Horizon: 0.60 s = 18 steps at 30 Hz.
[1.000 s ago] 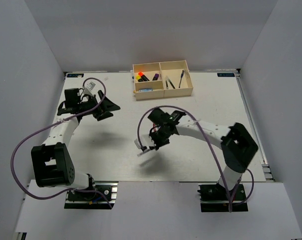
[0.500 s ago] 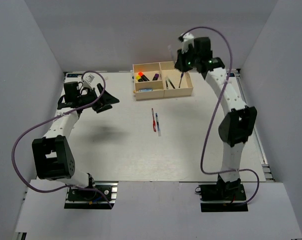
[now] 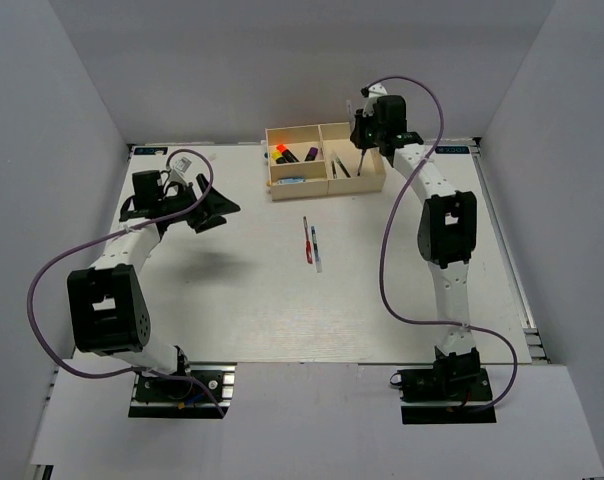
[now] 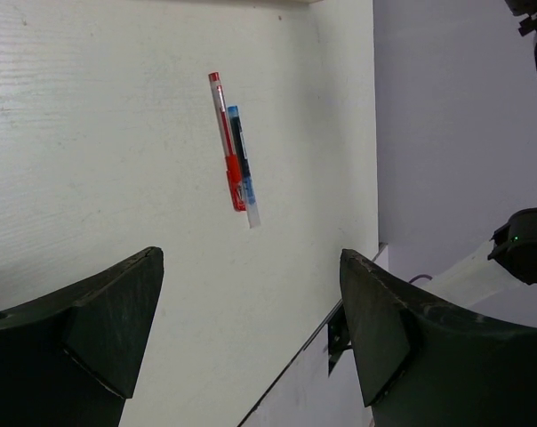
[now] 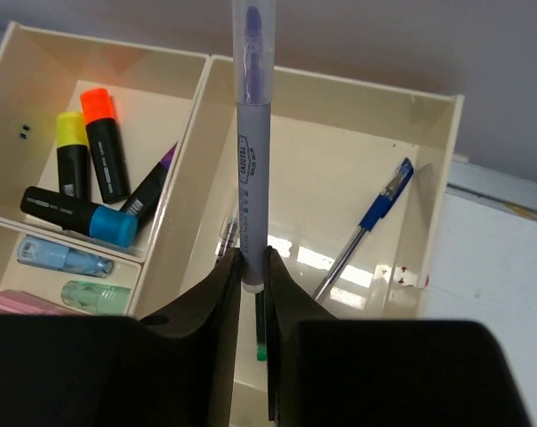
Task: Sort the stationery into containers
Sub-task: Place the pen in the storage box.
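Observation:
I next need to lower my right gripper into the tray's large section [image 5: 357,196], which holds pens, and release toward the bare bottom between the blue and green-tipped pens.
The cream tray [image 3: 327,188] stands at the table's far side. My right gripper [image 3: 362,125] hovers above its large compartment [image 5: 357,196], shut on a pale grey pen with a purple tip [image 5: 252,151]. A blue pen [image 5: 366,227] and a green-tipped pen [image 5: 260,334] lie in that compartment. Black highlighters [image 5: 91,169] lie in the upper small compartment, pale blue and green pieces [image 5: 68,271] in the lower one. A red pen [image 3: 307,240] and a blue pen [image 3: 315,245] lie side by side mid-table, also in the left wrist view [image 4: 227,138]. My left gripper [image 3: 210,208] is open and empty at the left.
Purple cables loop from both arms. The table's raised rails [image 3: 502,240] run along the right and far edges. Grey walls enclose the space on three sides.
My right arm swung from mid-table up to the tray with the grey pen, then settled lower and closer over the large compartment. The red and blue pens stayed mid-table. My left arm barely moved.

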{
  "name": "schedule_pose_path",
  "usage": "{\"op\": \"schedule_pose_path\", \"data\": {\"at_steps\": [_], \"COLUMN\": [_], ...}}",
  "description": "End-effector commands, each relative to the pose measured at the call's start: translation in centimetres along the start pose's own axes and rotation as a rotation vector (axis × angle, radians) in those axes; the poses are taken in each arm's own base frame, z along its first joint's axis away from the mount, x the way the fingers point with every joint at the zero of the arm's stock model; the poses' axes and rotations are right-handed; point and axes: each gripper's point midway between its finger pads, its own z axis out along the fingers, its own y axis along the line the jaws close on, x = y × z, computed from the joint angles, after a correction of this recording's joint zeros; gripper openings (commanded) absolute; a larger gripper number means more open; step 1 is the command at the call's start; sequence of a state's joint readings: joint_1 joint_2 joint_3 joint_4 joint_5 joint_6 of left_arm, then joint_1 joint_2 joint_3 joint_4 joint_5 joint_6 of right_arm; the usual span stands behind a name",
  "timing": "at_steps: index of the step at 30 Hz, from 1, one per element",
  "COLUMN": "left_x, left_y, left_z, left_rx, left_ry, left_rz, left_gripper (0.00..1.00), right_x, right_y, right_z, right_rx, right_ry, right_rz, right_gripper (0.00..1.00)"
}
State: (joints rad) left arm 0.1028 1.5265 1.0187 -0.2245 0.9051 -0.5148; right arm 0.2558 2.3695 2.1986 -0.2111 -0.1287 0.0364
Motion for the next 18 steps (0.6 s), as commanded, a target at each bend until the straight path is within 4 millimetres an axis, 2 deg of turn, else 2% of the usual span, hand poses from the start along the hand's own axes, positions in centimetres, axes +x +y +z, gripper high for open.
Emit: {"op": "schedule_pose_path", "data": {"at_steps": [1,4,7,15,18], "left_x": [0.3,0.7,0.9,0.8,0.7], "left_y": [-0.2,0.0,0.2,1.0,1.1], "left_z": [0.0,0.0,0.1,0.3,0.2], "left_rx": [0.018,0.022,0.022,-0.019,-0.035], "left_ry": [-0.001,-0.002,-0.002,-0.017,-0.025], "left_rz": [0.009,-0.003,-0.015,-0.049,-0.056], "left_gripper": [0.89,0.89,0.89,0.89,0.88], "right_x": [-1.6,1.4,3.4,6.2,7.9], "right_y": [-0.6,-0.8,-1.3,-1.6,-2.1], "right_z": [1.2,2.1,2.6,3.1,3.3], "right_rx": [0.014,0.018,0.031,0.031,0.051], "right_ry": [-0.084,-0.022,0.019,0.08,0.115], "right_rz": [0.022,0.023,0.048,0.06,0.071], "right_gripper": [0.0,0.0,0.0,0.0,0.01]}}
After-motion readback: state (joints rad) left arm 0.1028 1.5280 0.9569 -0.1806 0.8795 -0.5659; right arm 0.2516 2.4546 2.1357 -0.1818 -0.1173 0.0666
